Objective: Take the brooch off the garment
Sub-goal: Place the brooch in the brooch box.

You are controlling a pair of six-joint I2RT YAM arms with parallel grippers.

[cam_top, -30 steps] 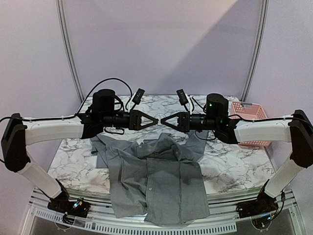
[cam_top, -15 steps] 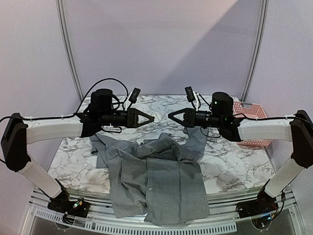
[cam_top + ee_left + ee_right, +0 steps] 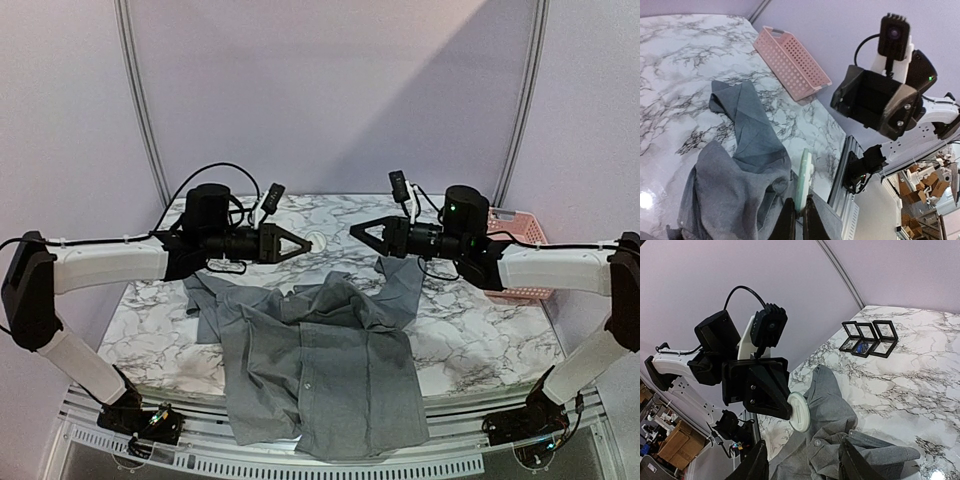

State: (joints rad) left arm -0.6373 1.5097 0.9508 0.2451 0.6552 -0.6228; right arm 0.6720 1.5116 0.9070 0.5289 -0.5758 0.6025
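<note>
I will move my left gripper away from my right gripper, lower it over the empty display frame and let go, because the brooch is clear of the shirt.
The grey collared shirt lies crumpled on the marble table, its lower part hanging over the near edge. It also shows in the left wrist view and the right wrist view. My left gripper is held above the shirt's collar area and is shut on a round white disc, the brooch. The brooch is gripped edge-on and is clear of the fabric. My right gripper faces it from the right with a gap between. Its jaws stand wide open and empty.
A pink perforated basket stands at the table's far right and shows in the left wrist view. Three black square display frames lie in a row on the far marble, one holding something blue.
The two grippers, tip to tip a second ago, have drawn apart. The right one moved right and slightly up. The left one moved slightly left, the white disc now showing at its tip.
</note>
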